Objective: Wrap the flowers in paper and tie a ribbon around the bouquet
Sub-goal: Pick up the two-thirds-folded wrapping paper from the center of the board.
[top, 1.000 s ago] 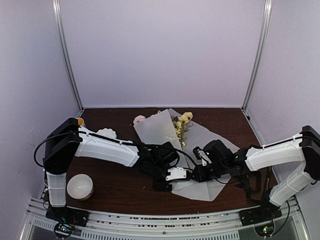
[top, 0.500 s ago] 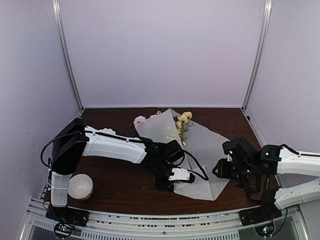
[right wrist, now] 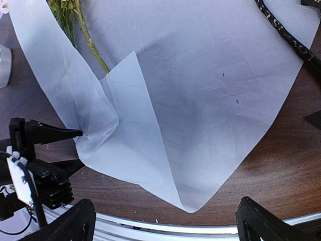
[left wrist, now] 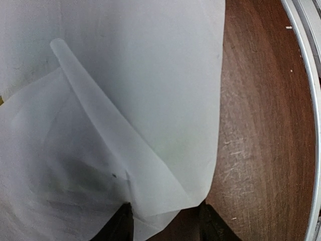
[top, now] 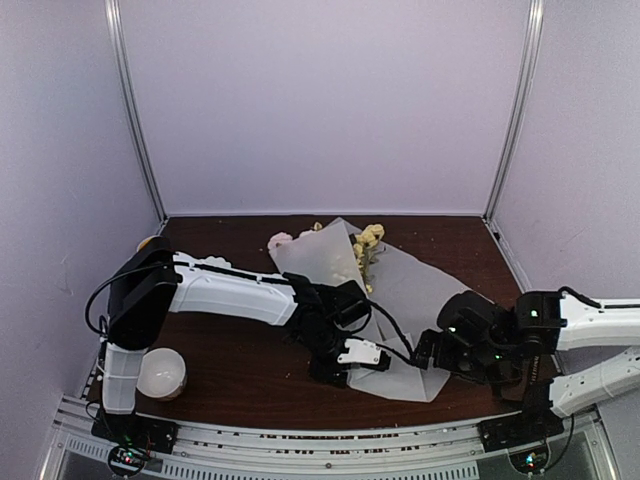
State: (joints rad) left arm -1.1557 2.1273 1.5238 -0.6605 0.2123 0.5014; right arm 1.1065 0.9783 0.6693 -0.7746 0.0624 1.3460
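Observation:
The robot's right gripper will next move down and close on the paper's edge point(top: 437, 393) point(right wrist: 206, 197) beside the paper's near corner, because this side of the paper still lies flat while the opposite side is folded.
The paper point(top: 405, 290) lies spread on the brown table, its left side folded over point(right wrist: 125, 125). The flowers point(top: 366, 243) rest on it at the far end, and their green stems point(right wrist: 86, 32) run under the fold. My left gripper point(right wrist: 81, 148) reaches in from the left. Its fingers stand apart, and the folded paper edge point(left wrist: 150, 211) lies between them. My right gripper point(right wrist: 168, 221) is wide open above the table's near edge, just short of the paper's near corner point(right wrist: 193, 207), and holds nothing. The ribbon point(right wrist: 283, 32) crosses the paper's far right corner.
A white bowl point(top: 160, 372) stands near the left arm's base. A pink item point(top: 279, 240) lies at the back beside the paper. The metal front rail point(right wrist: 150, 222) runs in front of my right gripper. Enclosure walls rise on three sides.
My right gripper has pulled away from the middle of the paper, back to the right and nearer the front edge, and has opened wide. The left gripper stays at the fold.

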